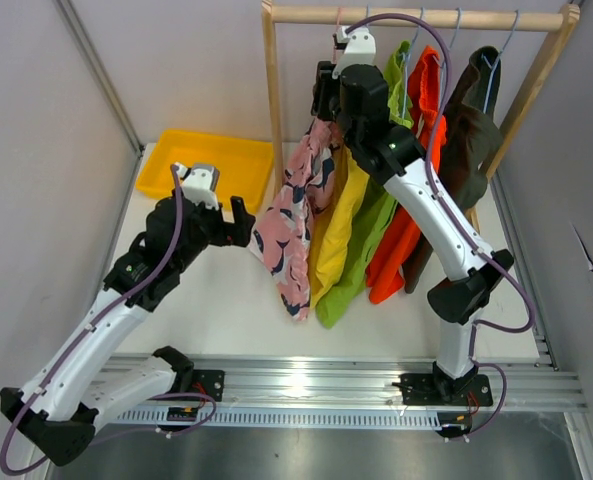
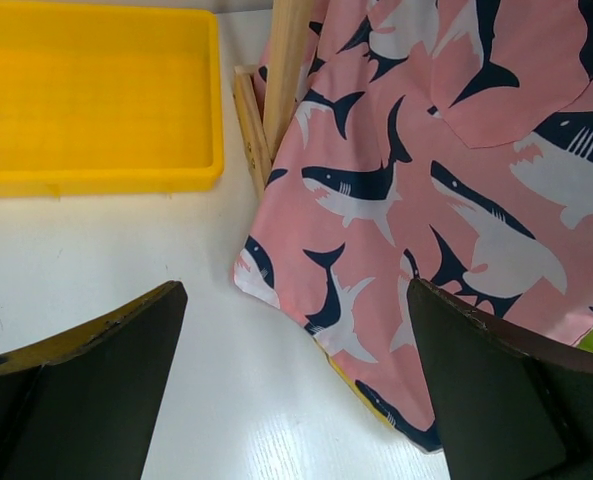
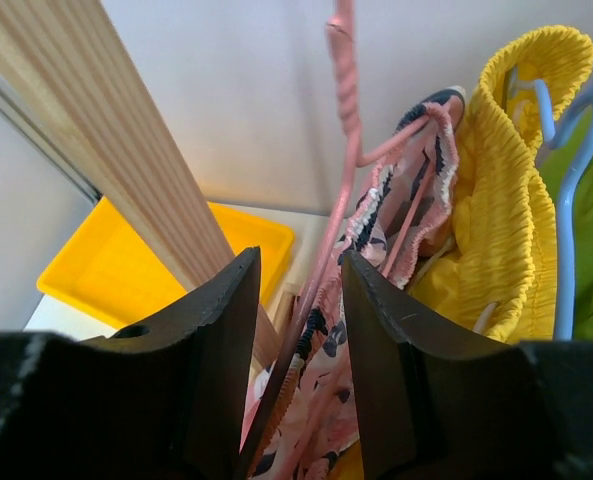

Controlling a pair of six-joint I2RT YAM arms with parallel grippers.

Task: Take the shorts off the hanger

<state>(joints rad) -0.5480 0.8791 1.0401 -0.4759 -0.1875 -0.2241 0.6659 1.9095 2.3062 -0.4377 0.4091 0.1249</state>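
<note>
My left gripper should lift next and move toward the pink shorts, onto a fold along their near edge [image 1: 301, 248] [image 2: 558, 290].
Several pairs of shorts hang side by side on hangers from a wooden rail [image 1: 416, 15]: pink shark-print shorts [image 1: 291, 225], yellow [image 1: 336, 235], lime green [image 1: 361, 260], orange [image 1: 406, 230] and dark olive-brown [image 1: 471, 150]. My right gripper [image 1: 326, 100] is up at the pink pair's waist. In the right wrist view its jaws [image 3: 298, 265] straddle the pink hanger [image 3: 344, 90] and the gathered pink waistband [image 3: 416, 170], with a gap still showing on both sides. My left gripper [image 2: 296, 390] stands wide open low over the table, just short of the pink shorts' hem [image 2: 426, 180].
A yellow tray [image 1: 191, 165] sits at the back left of the table, beside the rack's wooden post [image 2: 286, 70]. The yellow shorts [image 3: 506, 200] on a blue hanger [image 3: 566, 200] press against the pink pair. Grey walls close in both sides.
</note>
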